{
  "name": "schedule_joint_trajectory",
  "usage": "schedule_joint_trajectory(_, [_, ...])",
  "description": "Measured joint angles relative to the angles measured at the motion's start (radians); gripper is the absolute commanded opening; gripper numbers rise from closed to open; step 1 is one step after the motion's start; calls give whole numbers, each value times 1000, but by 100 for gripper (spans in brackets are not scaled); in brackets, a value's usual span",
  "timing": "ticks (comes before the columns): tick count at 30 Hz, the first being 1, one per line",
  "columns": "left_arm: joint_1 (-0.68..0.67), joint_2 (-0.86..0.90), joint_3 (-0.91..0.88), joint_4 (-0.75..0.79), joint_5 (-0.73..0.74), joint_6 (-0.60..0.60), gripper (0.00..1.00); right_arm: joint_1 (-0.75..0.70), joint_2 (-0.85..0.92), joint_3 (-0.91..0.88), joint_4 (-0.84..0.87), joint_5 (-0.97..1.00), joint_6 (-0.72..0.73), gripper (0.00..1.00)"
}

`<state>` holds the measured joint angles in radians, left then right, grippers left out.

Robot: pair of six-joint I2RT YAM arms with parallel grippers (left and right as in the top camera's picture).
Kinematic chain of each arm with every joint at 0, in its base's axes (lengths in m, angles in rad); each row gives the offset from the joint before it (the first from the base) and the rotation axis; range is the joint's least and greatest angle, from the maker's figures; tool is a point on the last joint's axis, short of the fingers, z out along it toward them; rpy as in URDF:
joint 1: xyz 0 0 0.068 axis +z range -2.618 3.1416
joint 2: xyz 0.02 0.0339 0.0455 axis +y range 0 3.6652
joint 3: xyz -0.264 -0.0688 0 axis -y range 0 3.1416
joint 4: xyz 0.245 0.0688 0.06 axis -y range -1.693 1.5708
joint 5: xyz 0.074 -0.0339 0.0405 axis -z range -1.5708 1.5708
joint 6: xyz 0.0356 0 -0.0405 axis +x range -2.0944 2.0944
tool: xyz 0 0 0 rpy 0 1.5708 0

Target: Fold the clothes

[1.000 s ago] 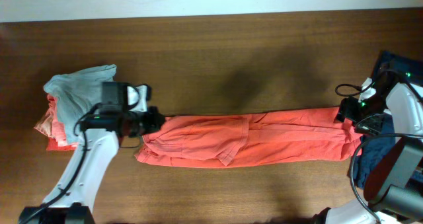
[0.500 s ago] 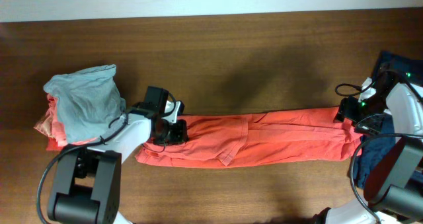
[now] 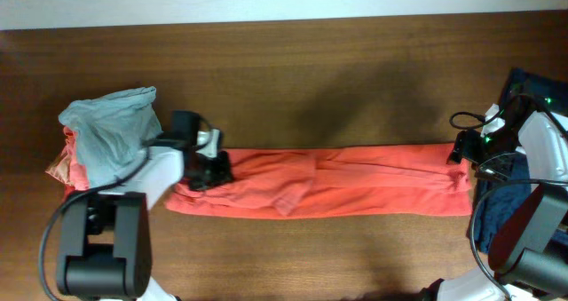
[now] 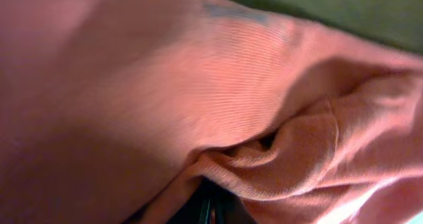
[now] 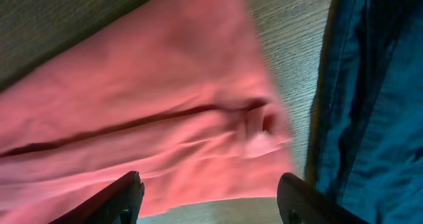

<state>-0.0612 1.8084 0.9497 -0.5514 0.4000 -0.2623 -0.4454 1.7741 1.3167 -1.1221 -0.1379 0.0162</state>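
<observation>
The far end of the coral-red shirt almost reaches the navy garment. I will next drag the coral-red shirt's fold toward the pale grey-blue shirt with my left gripper, then open the gripper.
A coral-red shirt (image 3: pixel 337 187) lies as a long, narrow strip across the middle of the table. My left gripper (image 3: pixel 216 170) sits on the strip's left end, shut on a bunched fold of it. In the left wrist view the coral cloth (image 4: pixel 165 98) fills the frame, and the dark jaws (image 4: pixel 210 208) at the bottom edge are pinched on it. My right gripper (image 3: pixel 461 150) hovers at the strip's right end. In the right wrist view it stands open (image 5: pixel 211 187) above the shirt's edge (image 5: pixel 165 118), holding nothing.
A pale grey-blue shirt (image 3: pixel 111 128) sits on top of coral garments (image 3: pixel 64 170) at the left. A dark navy garment (image 3: pixel 501 203) lies at the right edge, beside the right gripper, and shows as blue cloth (image 5: pixel 377 92) in the right wrist view.
The left gripper has closed on the shirt's left end and pulled it leftward. The strip now lies straighter and flatter. The right arm has stayed put.
</observation>
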Motion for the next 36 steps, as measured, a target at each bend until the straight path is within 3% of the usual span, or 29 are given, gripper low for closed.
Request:
schedule_joint_trajectory(6, [122,4,12,2,1,1,6,0,0,0,0,-3,-4,75])
schedule_joint_trajectory(13, [129,5,12,3,3,2,6,0,0,-6,31,-22,-41,86])
schedule_joint_trajectory(20, [118,5,16,2,5,10,27,0,32,-73,101,-58,-72,90])
schedule_joint_trajectory(31, [114,5,18,1,12,8,28,4,167,-95,95,-148,-103,91])
schedule_joint_trajectory(34, [114,5,18,1,12,8,28,13,168,-95,95,-149,-105,80])
schedule_joint_trajectory(36, [114,5,18,1,12,8,28,23,172,-96,98,-151,-108,62])
